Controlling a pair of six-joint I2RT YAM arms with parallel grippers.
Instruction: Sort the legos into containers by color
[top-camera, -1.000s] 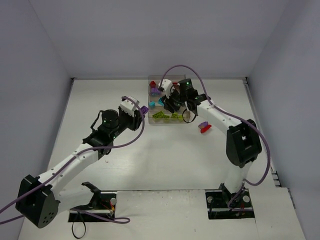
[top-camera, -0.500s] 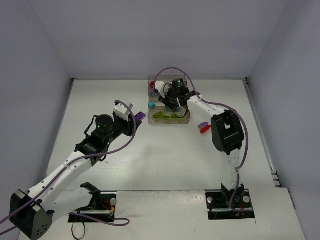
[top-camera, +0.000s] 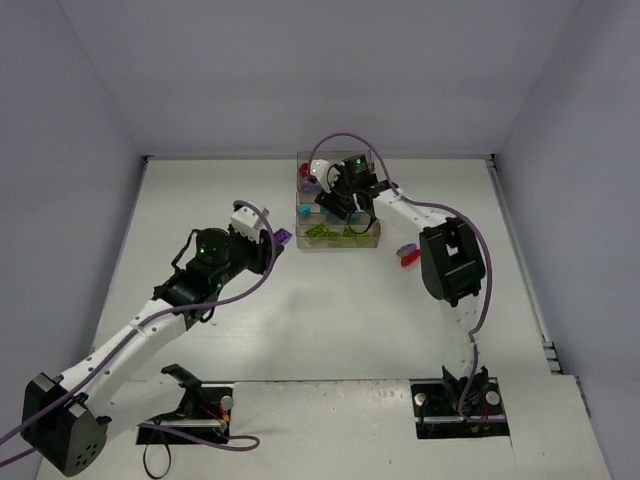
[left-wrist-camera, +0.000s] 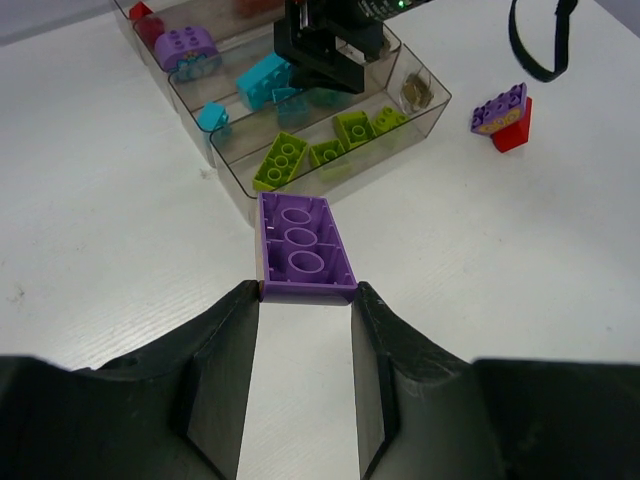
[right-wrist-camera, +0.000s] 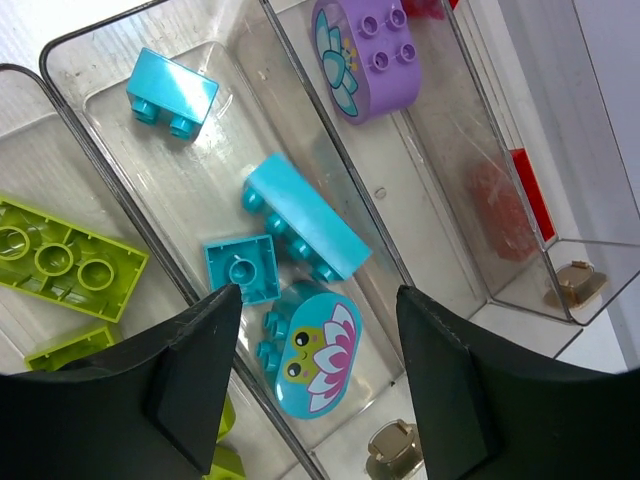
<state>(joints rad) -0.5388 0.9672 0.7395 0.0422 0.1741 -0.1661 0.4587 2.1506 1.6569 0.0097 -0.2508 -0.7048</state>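
The left gripper moves outward over the free bottom of the tray behind the cyan bricks next, lowers and releases, as a purple oval brick already sits in that tray.
My left gripper (left-wrist-camera: 305, 296) is shut on a purple brick (left-wrist-camera: 303, 250), held just in front of the tiered rack of clear containers (left-wrist-camera: 418, 122); from above the brick (top-camera: 283, 237) sits left of the rack (top-camera: 372, 238). My right gripper (right-wrist-camera: 318, 294) hangs open over the middle tray, and in the top view it (top-camera: 335, 201) is above the rack. Below its fingers a cyan oval brick with a flower picture (right-wrist-camera: 310, 357) lies loose in that tray beside other cyan bricks (right-wrist-camera: 305, 231). The front tray has lime green bricks (left-wrist-camera: 280, 162). The tray behind the cyan one has a purple oval brick (right-wrist-camera: 365, 45), and the back one has red bricks (right-wrist-camera: 527, 195).
A purple brick stacked on a red one (top-camera: 407, 254) stands on the table right of the rack, also seen in the left wrist view (left-wrist-camera: 505, 115). Walls enclose the white table on three sides. The right arm's cable loops above the rack.
The right gripper has opened and let go of the cyan oval brick, which now lies in the cyan tray. The left gripper shifted slightly, still holding the purple brick.
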